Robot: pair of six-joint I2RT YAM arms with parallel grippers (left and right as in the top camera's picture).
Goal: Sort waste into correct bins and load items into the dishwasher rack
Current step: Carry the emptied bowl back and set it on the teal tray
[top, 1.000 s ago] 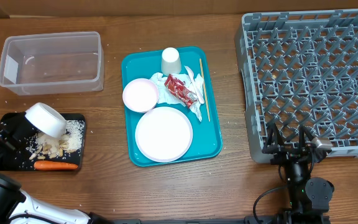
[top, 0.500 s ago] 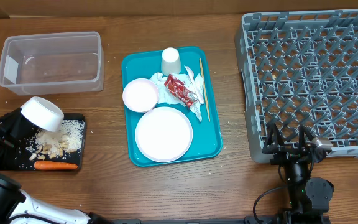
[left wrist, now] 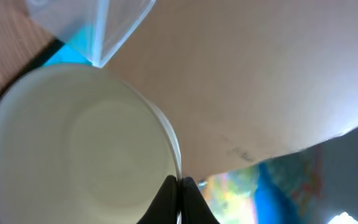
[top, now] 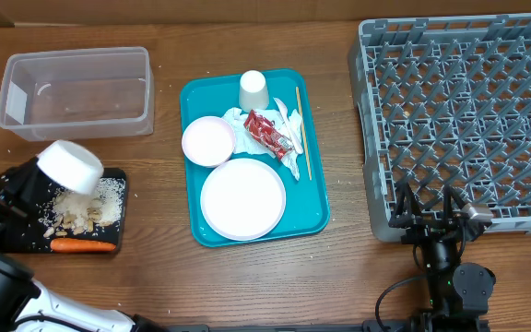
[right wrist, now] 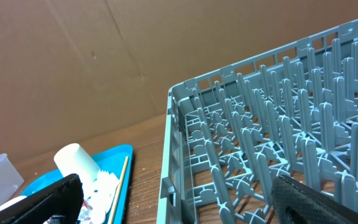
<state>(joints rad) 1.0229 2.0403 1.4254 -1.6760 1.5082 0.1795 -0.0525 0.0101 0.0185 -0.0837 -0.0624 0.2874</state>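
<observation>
My left gripper will swing outward and to its right in the overhead view, to the teal tray's bare far corner (top: 210, 98). It will lower the bowl there and let go.
My left gripper (top: 40, 177) is shut on the rim of a white bowl (top: 72, 166) and holds it tilted over the black tray (top: 12, 242). That tray holds pale rice and nut crumbs (top: 90, 212) and an orange carrot (top: 81, 245). In the left wrist view the jaws (left wrist: 180, 186) pinch the bowl's rim (left wrist: 79, 143). The clear tub (top: 76, 92) stands behind. The teal tray (top: 316, 217) carries a cup (top: 253, 90), a second bowl (top: 208, 141), a plate (top: 242, 198), a red wrapper (top: 270, 132) and napkins (top: 289, 159). My right gripper (top: 436, 217) is open and empty at the grey rack's (top: 468, 111) front edge.
A thin wooden stick (top: 302, 134) lies along the teal tray's right side. Crumbs are scattered on the wood around the black tray. In the right wrist view the rack (right wrist: 278, 149) fills the right, with the cup (right wrist: 76, 162) at the left. Cardboard walls stand behind.
My left gripper has shifted the bowl slightly up and to the right over the black tray. The right arm has not moved.
</observation>
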